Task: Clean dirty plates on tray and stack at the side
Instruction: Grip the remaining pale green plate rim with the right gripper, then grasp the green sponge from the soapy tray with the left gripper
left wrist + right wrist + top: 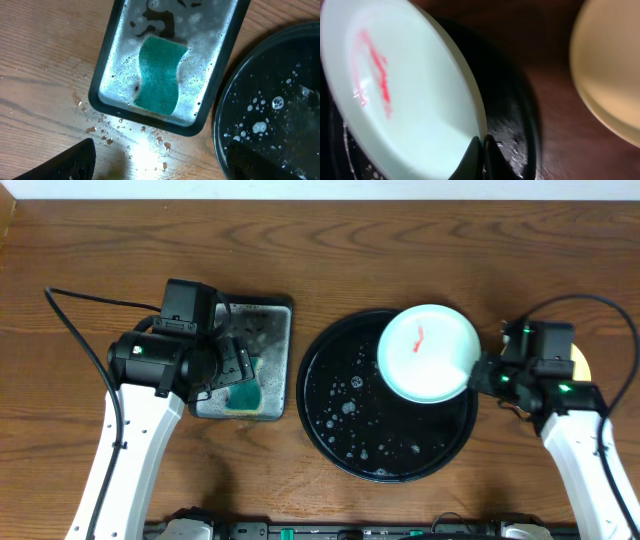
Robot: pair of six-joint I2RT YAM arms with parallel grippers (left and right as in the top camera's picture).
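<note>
My open left gripper lowers onto the curved middle of the green sponge (244, 392) in the soapy tray next, as the mint-blue plate (428, 352) is still smeared red.
A pale mint-blue plate (428, 352) with a red smear hangs tilted over the right part of the large round black tray (345, 415). My right gripper (478, 373) is shut on the plate's right rim; in the right wrist view the fingers (483, 145) pinch the rim of the plate (405, 95). A pale yellow plate (580, 363) lies on the table beyond the right arm, and shows in the right wrist view (610, 70). My left gripper (232, 370) is open and empty over the small soapy tray; its fingers (160, 162) hover above wet table.
The small rectangular black soapy tray (270, 330) holds a green sponge (244, 388), also seen in the left wrist view (159, 75). The round tray is wet with suds (265, 120). Water drops lie on the wood by the soapy tray.
</note>
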